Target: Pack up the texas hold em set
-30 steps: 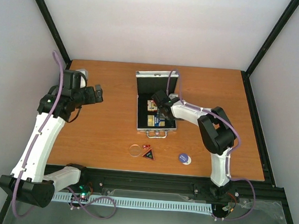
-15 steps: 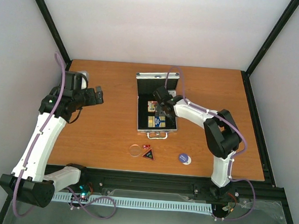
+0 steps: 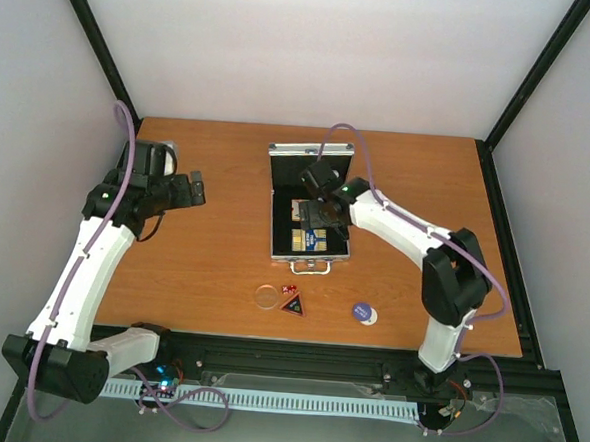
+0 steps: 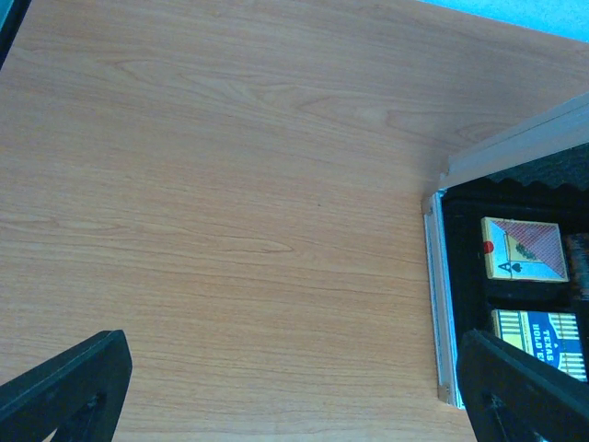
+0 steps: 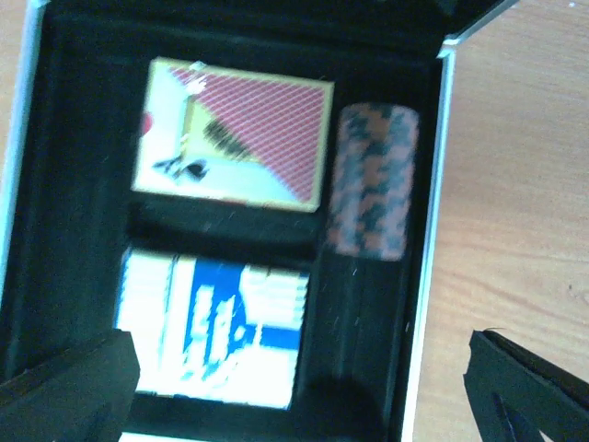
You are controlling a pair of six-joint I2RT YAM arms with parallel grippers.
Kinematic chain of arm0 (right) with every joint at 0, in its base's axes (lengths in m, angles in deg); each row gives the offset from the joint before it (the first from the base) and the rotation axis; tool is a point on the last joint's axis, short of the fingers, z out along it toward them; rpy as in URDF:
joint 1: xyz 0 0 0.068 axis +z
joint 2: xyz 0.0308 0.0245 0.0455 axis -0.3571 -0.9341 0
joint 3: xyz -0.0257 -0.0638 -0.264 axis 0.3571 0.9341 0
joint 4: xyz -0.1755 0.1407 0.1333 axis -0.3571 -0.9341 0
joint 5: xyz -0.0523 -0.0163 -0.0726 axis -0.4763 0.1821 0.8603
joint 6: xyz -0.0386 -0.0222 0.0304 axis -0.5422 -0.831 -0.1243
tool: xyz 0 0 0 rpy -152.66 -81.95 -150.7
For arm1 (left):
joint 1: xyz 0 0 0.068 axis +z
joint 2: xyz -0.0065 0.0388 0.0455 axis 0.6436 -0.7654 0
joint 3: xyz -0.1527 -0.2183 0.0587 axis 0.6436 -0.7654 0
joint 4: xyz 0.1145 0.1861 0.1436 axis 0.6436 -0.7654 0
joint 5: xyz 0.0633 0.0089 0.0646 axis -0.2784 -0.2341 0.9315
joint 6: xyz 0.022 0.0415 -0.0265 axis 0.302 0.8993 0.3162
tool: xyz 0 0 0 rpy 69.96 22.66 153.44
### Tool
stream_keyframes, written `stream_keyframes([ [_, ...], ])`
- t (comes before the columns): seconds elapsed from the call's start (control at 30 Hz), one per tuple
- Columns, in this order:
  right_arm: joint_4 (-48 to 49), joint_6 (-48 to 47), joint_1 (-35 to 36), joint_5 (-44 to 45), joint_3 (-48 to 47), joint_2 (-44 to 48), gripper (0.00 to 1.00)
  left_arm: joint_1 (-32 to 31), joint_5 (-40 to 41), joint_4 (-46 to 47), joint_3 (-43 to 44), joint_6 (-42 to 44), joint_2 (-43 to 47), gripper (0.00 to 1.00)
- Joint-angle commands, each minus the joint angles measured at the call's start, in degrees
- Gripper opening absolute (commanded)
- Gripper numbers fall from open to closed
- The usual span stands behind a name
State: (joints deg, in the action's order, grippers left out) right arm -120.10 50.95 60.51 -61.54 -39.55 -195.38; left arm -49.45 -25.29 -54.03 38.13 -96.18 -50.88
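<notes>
Next, my right gripper moves back past the handle and down to one of the red dice [image 3: 288, 289], which lie below and back of it, outside the case.
The silver case [image 3: 277, 242] lies open mid-table with its lid up. Inside sit the pink deck [image 5: 235, 138], the blue-yellow deck [image 5: 216, 331] and the brown chip stack [image 5: 373, 180] in the right slot. My right gripper [image 3: 320, 215] hovers open and empty over the case. The clear disc [image 3: 266, 296], red dice [image 3: 288, 289], black triangle [image 3: 293, 303] and blue disc [image 3: 364, 311] lie on the table in front of the case. My left gripper [image 3: 195, 190] is open and empty, left of the case; its view shows the case's left rim [image 4: 440, 304].
Black frame posts stand at the table's back corners. A black rail [image 3: 296, 361] runs along the near edge. Bare wood [image 3: 214, 236] lies between the left gripper and the case.
My right gripper has moved back and up over the case, away from the chip slot, and is empty. The left arm has shifted slightly.
</notes>
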Motion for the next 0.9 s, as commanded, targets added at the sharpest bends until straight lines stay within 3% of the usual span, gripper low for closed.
stream_keyframes([
  [0.0,-8.8,-1.8,5.0,-2.9,0.4,6.3,0.97,-0.1,0.6,0.3,2.1,0.7,-0.9,1.0],
  [0.17,-13.8,1.4,14.0,-6.0,1.9,8.8,0.94,-0.2,1.5,-0.6,2.4,1.7,-1.5,1.0],
  [0.4,-12.2,3.0,22.3,-14.4,7.6,7.5,0.69,-0.2,1.2,-0.5,1.3,2.3,-2.5,1.0],
  [0.87,-9.4,-2.3,22.9,-12.3,6.3,-1.0,0.42,-0.1,0.4,-0.5,1.8,2.3,-3.7,1.0],
])
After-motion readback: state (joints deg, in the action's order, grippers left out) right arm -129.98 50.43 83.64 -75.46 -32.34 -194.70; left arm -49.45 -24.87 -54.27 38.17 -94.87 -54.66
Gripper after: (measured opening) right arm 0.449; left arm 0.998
